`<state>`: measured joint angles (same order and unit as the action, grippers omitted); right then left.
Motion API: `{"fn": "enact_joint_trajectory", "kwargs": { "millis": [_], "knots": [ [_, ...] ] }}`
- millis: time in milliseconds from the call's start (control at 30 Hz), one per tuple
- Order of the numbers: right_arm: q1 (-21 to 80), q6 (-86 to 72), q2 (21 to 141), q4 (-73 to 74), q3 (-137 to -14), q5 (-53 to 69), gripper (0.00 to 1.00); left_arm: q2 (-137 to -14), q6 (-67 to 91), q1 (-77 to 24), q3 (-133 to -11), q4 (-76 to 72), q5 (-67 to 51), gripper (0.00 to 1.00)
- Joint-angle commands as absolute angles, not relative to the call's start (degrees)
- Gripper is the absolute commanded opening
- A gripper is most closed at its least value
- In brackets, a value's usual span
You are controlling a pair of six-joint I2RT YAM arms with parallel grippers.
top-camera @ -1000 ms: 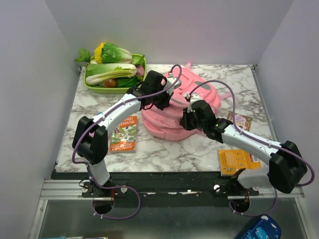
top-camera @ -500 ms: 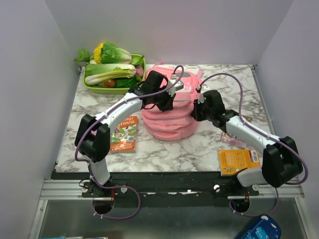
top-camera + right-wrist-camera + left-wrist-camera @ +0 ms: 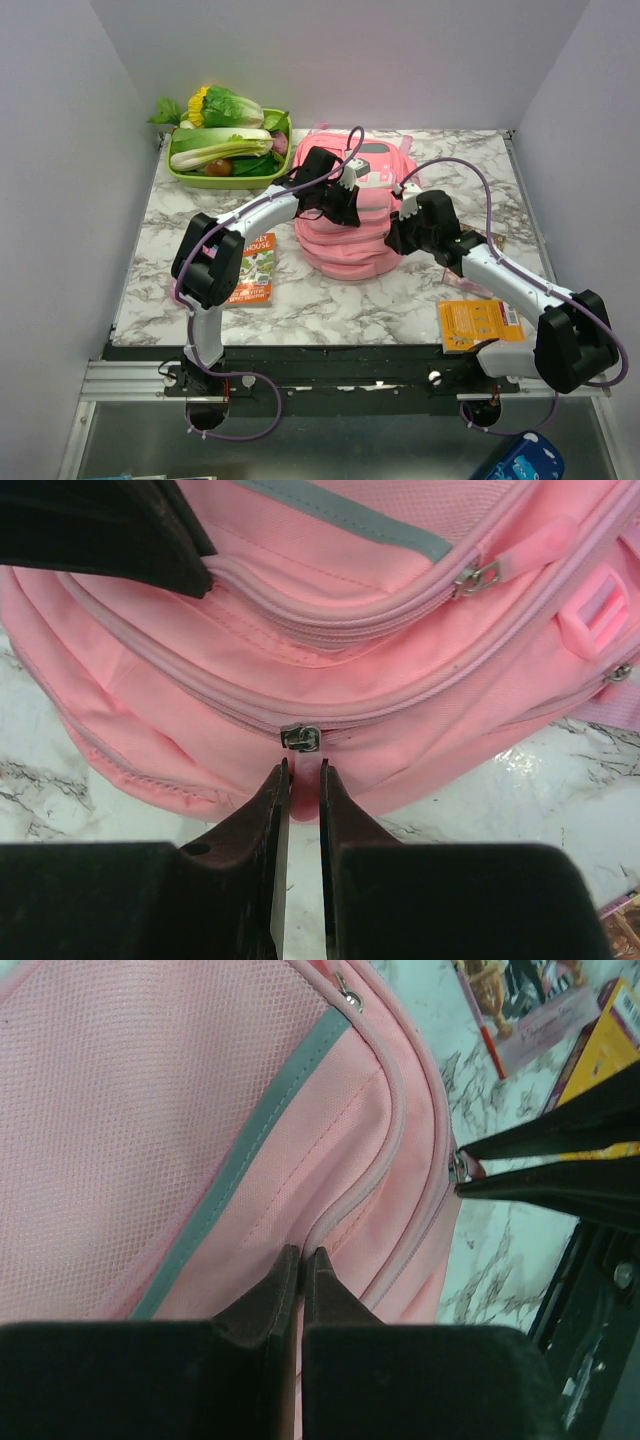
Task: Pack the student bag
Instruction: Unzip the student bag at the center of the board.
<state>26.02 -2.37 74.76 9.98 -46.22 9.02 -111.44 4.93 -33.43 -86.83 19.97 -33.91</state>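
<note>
I should pull the tab with my right gripper along the zip line, toward the bag's side by the picture book, then release it.
The student bag (image 3: 345, 245) is a large pink backpack sitting mid-table, with grey trim and several zip lines. My left gripper (image 3: 340, 203) rests on its top; in the left wrist view its jaws (image 3: 303, 1253) are shut, pinching the pink fabric (image 3: 150, 1110) beside a zip seam. My right gripper (image 3: 394, 236) is at the bag's right side. Its jaws (image 3: 303, 765) are shut on the pink pull tab hanging under a metal zip slider (image 3: 300, 737) on the bag (image 3: 400, 600). The left gripper's dark finger (image 3: 120, 530) shows at the upper left of the right wrist view.
A green tray of vegetables (image 3: 230, 165) stands at the back left. A picture book (image 3: 250, 268) lies left of the bag. An orange book (image 3: 480, 322) and a pink booklet (image 3: 470, 285) lie at the front right. A blue pencil case (image 3: 525, 462) sits below the table edge.
The bag has swung from tilted toward the back right to squarer and more central. Both grippers moved with it, and the left arm's elbow shifted right.
</note>
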Motion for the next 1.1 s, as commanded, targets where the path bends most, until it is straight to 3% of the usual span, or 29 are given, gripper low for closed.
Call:
{"fn": "enact_joint_trajectory", "kwargs": {
  "millis": [0, 267, 900, 1067],
  "knots": [
    [26.81, -2.28, 75.32, 12.13, -47.11, 16.08, 0.05, -112.50, 14.41, -33.22, -89.38, 8.54, -35.42, 0.00],
    [30.93, -5.18, 78.57, 12.22, -50.18, 10.38, 0.01, -111.01, 21.08, -33.40, -90.44, 6.07, -36.65, 0.00],
    [46.31, -17.40, 74.81, 5.46, -48.35, -24.77, 0.01, -113.28, 40.95, -35.95, -97.38, 3.35, -39.11, 0.00],
    [49.30, -14.94, 73.56, -1.13, -47.55, -20.75, 0.01, -115.05, 42.80, -36.21, -98.17, 2.37, -39.29, 0.00]
  ]
}}
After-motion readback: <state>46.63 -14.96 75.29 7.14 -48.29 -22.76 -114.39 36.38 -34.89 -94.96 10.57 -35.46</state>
